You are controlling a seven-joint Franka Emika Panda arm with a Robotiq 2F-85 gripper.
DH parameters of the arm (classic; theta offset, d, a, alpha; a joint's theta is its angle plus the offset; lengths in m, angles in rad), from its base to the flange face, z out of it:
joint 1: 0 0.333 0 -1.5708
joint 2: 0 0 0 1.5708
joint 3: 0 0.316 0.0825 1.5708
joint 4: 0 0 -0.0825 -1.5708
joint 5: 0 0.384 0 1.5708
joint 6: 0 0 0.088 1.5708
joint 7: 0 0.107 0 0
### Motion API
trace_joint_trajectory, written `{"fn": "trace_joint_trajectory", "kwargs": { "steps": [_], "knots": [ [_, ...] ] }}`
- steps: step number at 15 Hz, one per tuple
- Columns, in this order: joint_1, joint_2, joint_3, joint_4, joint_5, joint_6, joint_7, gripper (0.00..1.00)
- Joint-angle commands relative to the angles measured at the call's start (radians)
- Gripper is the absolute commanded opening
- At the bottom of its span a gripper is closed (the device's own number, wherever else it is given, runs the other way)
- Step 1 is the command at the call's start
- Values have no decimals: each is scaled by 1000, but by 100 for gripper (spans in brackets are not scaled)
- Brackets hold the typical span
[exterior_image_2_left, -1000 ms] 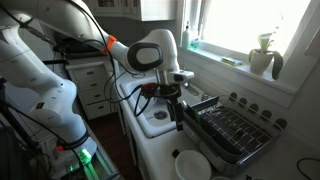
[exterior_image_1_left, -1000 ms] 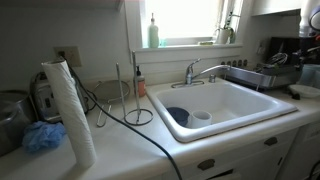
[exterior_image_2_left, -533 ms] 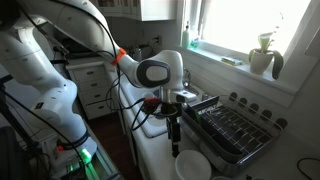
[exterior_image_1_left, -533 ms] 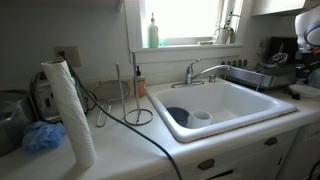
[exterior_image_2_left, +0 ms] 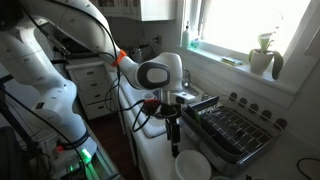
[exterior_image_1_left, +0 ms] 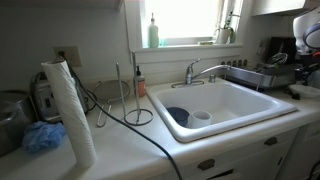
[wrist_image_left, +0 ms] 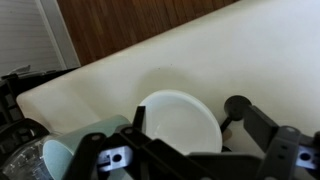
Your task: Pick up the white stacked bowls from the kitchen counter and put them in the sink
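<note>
The open fingers of my gripper come down toward the white bowls and astride the bowls' rim beside the black spoon next, as that rim lies between them.
The white stacked bowls sit on the pale kitchen counter near its front end, beside a metal tray. In the wrist view the bowls read as one white round dish on the counter. My gripper hangs just above the bowls' near rim, pointing down. In the wrist view my gripper is open, with one dark finger on each side of the bowls. It holds nothing. The white sink holds a dark blue bowl and a small white cup-like dish.
A metal tray with a rack stands beside the bowls. A pale teal cup sits close to them. A chrome faucet, a paper towel roll, a black cable and a blue cloth are around the sink.
My gripper has moved down to a spot above the white bowls. It has moved only a little in the last half second.
</note>
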Motion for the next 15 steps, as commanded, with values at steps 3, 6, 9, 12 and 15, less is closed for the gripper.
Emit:
{"fn": "trace_joint_trajectory", "kwargs": {
  "steps": [3,6,9,12,15],
  "knots": [
    [5,78,-47,-6,-142,192,96,100],
    [7,114,-73,6,-167,255,114,100],
    [10,148,-92,14,-163,319,117,99],
    [11,180,-106,31,-203,379,154,75],
    [17,208,-116,37,-213,427,150,68]
  ]
}}
